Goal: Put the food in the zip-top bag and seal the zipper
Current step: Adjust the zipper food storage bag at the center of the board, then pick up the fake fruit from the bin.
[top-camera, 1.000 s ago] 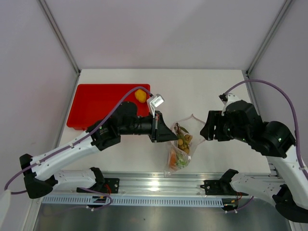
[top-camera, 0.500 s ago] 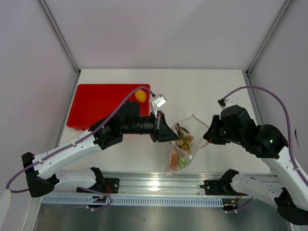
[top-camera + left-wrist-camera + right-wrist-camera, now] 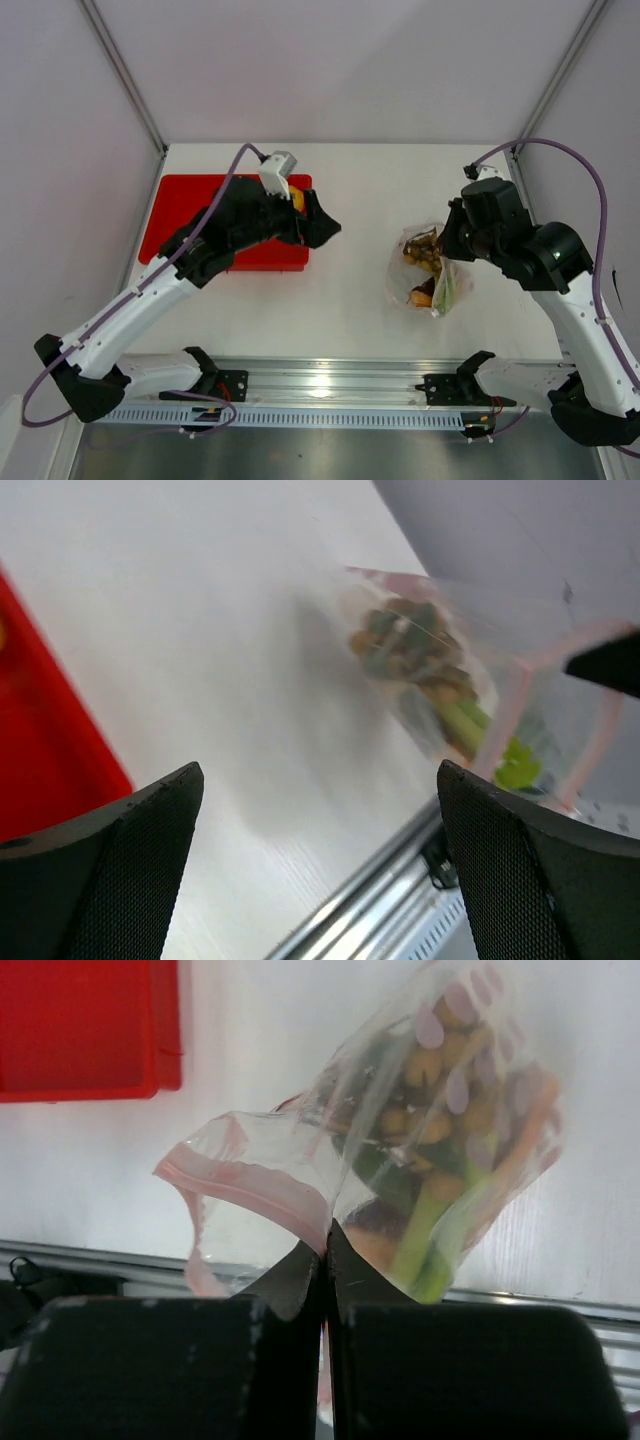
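Observation:
My left gripper will next move outward over the red tray, turn to point down and go down onto the small yellow fruit (image 3: 297, 198), which is still outside the bag.
The zip-top bag (image 3: 424, 271) hangs tilted over the table's right side, holding green-white stalks (image 3: 432, 1222), tan berries (image 3: 432, 1065) and an orange piece (image 3: 423, 297). My right gripper (image 3: 327, 1238) is shut on the bag's mouth at the pink zipper (image 3: 268, 1186), which curls open to the left. A small yellow fruit (image 3: 294, 200) lies on the red tray (image 3: 190, 215), half hidden by my left arm. My left gripper (image 3: 323, 226) hovers open and empty at the tray's right edge, well apart from the bag (image 3: 428, 670). Both of its fingers (image 3: 120, 865) stand wide.
The red tray (image 3: 80, 1020) fills the back left of the table. A metal rail (image 3: 330, 375) runs along the near edge. White walls and slanted frame posts enclose the table at the sides and back.
My left gripper let go of the bag, opened wide and swung back left to the tray. My right gripper shut on the bag's mouth and carried the bag right.

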